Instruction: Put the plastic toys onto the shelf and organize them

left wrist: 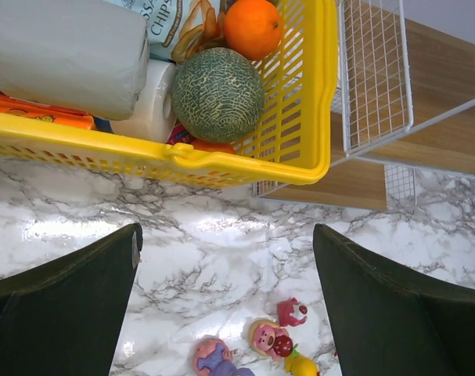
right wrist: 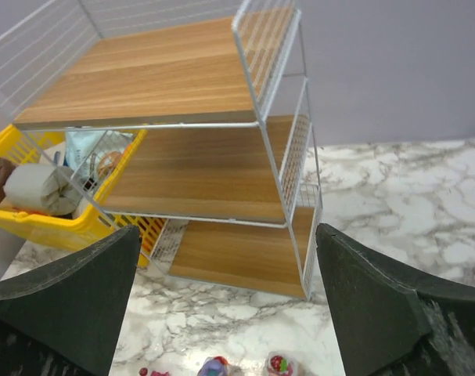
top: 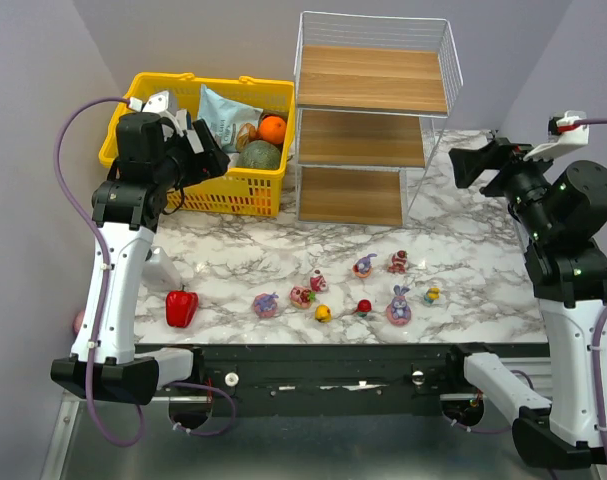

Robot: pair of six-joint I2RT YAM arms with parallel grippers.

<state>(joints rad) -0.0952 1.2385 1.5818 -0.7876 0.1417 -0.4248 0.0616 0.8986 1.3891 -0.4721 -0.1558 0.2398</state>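
Note:
The purple bunny is near the table's front edge, so my right gripper should next move back and down onto the bunny's pink base (top: pixel 399 312), with its fingers tilting downward.
Several small colourful plastic toys lie in a loose row near the table's front edge, among them a purple bunny (top: pixel 399 305), a pink figure (top: pixel 302 296) and a yellow one (top: pixel 323 313). The three-tier shelf (top: pixel 373 120) stands at the back centre with bare wooden boards. My left gripper (top: pixel 205 150) hangs open high in front of the basket; its wrist view shows a pink doll (left wrist: pixel 268 338) and a purple figure (left wrist: pixel 216 358) far below between the fingers. My right gripper (top: pixel 470 166) hangs open right of the shelf (right wrist: pixel 182 86), with two toys (right wrist: pixel 279 364) at the frame's bottom edge.
A yellow basket (top: pixel 233 185) left of the shelf holds a melon (left wrist: pixel 218 94), an orange (left wrist: pixel 253 27), a chips bag and paper rolls. A red bell pepper (top: pixel 181 308) lies at the front left, with a white object (top: pixel 163 268) behind it.

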